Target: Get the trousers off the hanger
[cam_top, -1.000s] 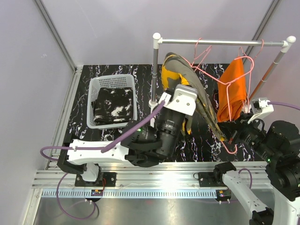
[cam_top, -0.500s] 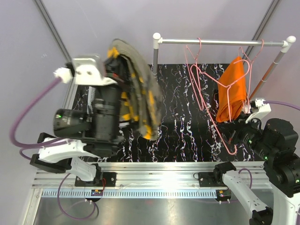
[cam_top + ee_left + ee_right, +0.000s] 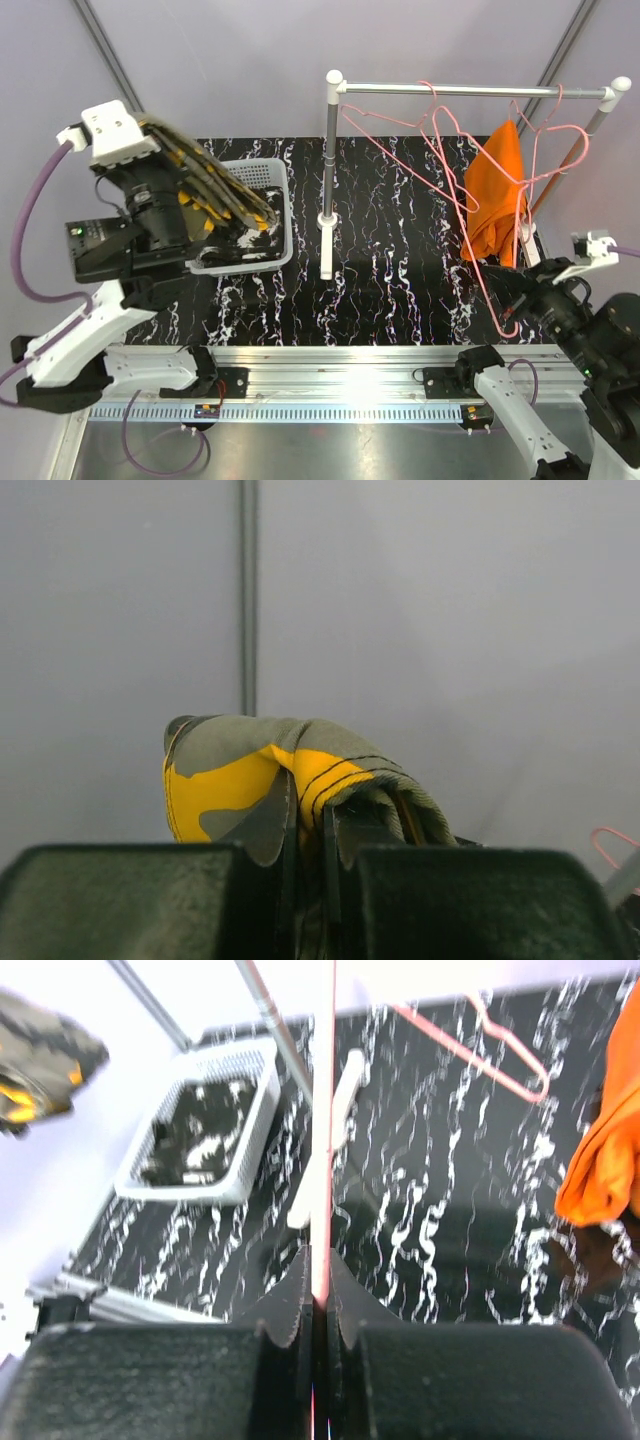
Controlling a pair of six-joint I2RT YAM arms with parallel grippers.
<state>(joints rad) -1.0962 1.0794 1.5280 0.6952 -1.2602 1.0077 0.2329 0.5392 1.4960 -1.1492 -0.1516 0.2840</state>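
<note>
The camouflage trousers still hang above the white basket, so they come down toward the basket's far edge (image 3: 252,165) next. My left gripper tilts downward, brings them there and then releases them.
My left gripper (image 3: 152,148) is raised at the left, shut on the olive and yellow-orange camouflage trousers (image 3: 215,190), which hang over the white basket (image 3: 255,165). The left wrist view shows the cloth (image 3: 250,780) pinched between the jaws of that gripper (image 3: 325,850). The black trousers with white splotches (image 3: 240,238) lie in the basket. My right gripper (image 3: 512,318) is shut on the lower corner of an empty pink wire hanger (image 3: 470,230). The wire (image 3: 322,1160) runs up from that gripper (image 3: 318,1282). The bright orange trousers (image 3: 492,195) hang on a second pink hanger.
A grey rail (image 3: 480,90) on a white post (image 3: 328,170) carries the hangers across the back right. The table top (image 3: 390,290) is black marble pattern. A grey wall stands behind. The aluminium base rail (image 3: 330,385) runs along the near edge.
My left arm has swung left with the camouflage trousers, from the hanger at the middle to above the basket. The pink hanger is now bare. My right gripper has shifted slightly right, still holding it.
</note>
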